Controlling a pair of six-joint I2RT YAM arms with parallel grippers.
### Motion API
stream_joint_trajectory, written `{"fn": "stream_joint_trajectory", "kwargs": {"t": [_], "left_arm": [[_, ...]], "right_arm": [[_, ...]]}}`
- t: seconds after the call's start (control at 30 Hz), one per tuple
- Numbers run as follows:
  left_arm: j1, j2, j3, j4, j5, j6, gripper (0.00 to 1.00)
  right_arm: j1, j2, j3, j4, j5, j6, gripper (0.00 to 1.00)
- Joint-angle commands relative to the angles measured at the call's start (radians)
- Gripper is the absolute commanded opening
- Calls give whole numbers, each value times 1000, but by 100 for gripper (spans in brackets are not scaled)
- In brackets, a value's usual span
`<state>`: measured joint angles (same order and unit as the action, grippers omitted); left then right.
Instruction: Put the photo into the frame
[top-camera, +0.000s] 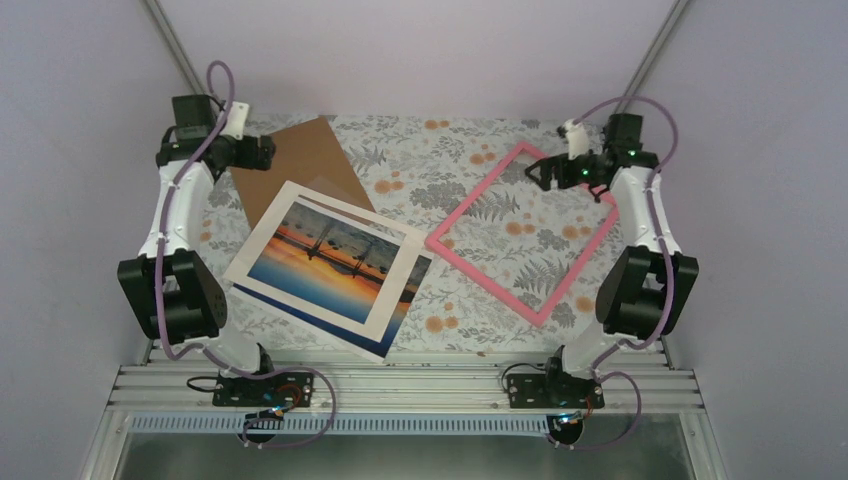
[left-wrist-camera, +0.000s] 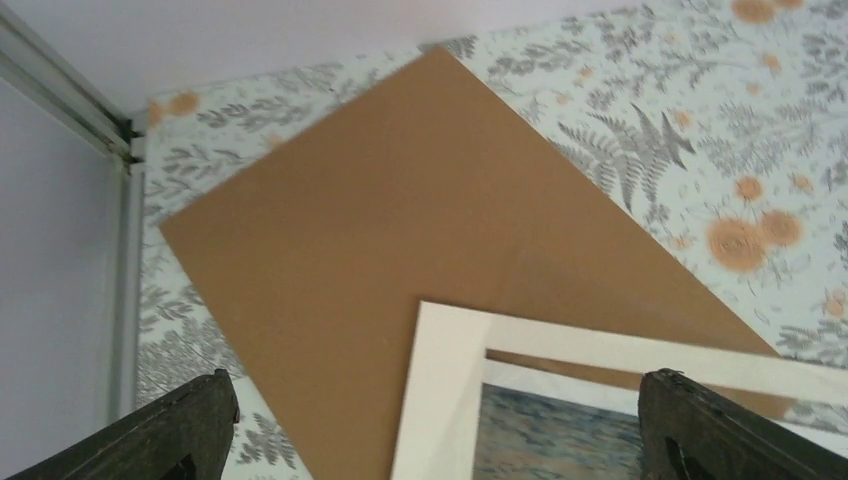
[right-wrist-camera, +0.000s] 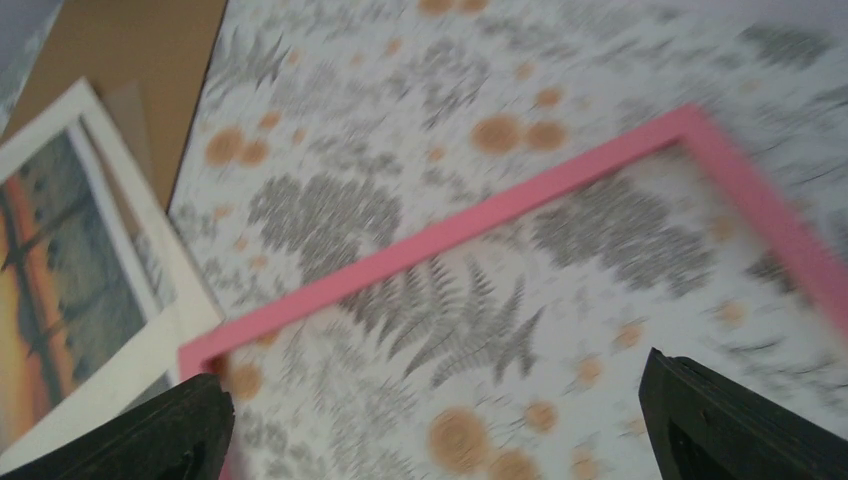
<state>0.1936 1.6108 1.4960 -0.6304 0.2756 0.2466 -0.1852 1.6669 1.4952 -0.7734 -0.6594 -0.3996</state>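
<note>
The robot's right gripper will turn and lower back onto the near side of the frame by the photo, because that side runs at an angle and lies below, toward the robot's base.
The photo (top-camera: 325, 262), an orange sunset over blue water, lies left of centre under a white mat board (top-camera: 268, 240) and shows through the mat's opening. The pink frame (top-camera: 487, 280) lies flat on the right, with only the tablecloth inside it. My left gripper (top-camera: 255, 150) is open and empty, hovering over the brown cardboard at the far left. Its wrist view shows the mat's corner (left-wrist-camera: 450, 400) and a bit of the photo (left-wrist-camera: 560, 435). My right gripper (top-camera: 545, 172) is open and empty above the frame's far corner. Its wrist view shows the frame (right-wrist-camera: 480, 215) and the photo (right-wrist-camera: 50, 280).
A brown cardboard sheet (top-camera: 300, 160) lies at the back left, partly under the mat; it also shows in the left wrist view (left-wrist-camera: 400, 220). The table wears a floral cloth (top-camera: 440, 160). Metal rails run along the near edge (top-camera: 400, 385).
</note>
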Motion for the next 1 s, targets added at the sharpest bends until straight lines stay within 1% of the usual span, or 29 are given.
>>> {"fn": "stream_joint_trajectory", "kwargs": {"t": [0.0, 0.17, 0.3, 0.47, 0.6, 0.77, 0.97], "left_arm": [[-52, -102, -117, 60, -59, 4, 100], [-110, -203, -261, 104, -58, 28, 100], [-149, -271, -345, 143, -48, 46, 100], [-189, -335, -428, 204, -47, 68, 100], [-211, -358, -469, 246, -37, 71, 100], [-233, -363, -496, 300, -43, 61, 100], [-255, -360, -507, 348, -39, 66, 100]], "right_arm": [[107, -111, -164, -10, 93, -73, 100], [257, -216, -352, -26, 179, -124, 100], [369, -268, -473, -47, 226, -163, 100], [488, -290, -591, -30, 309, -171, 100], [558, -278, -641, -8, 353, -157, 99], [634, -254, -695, 53, 433, -104, 93], [675, -191, -699, 128, 570, -39, 79]]}}
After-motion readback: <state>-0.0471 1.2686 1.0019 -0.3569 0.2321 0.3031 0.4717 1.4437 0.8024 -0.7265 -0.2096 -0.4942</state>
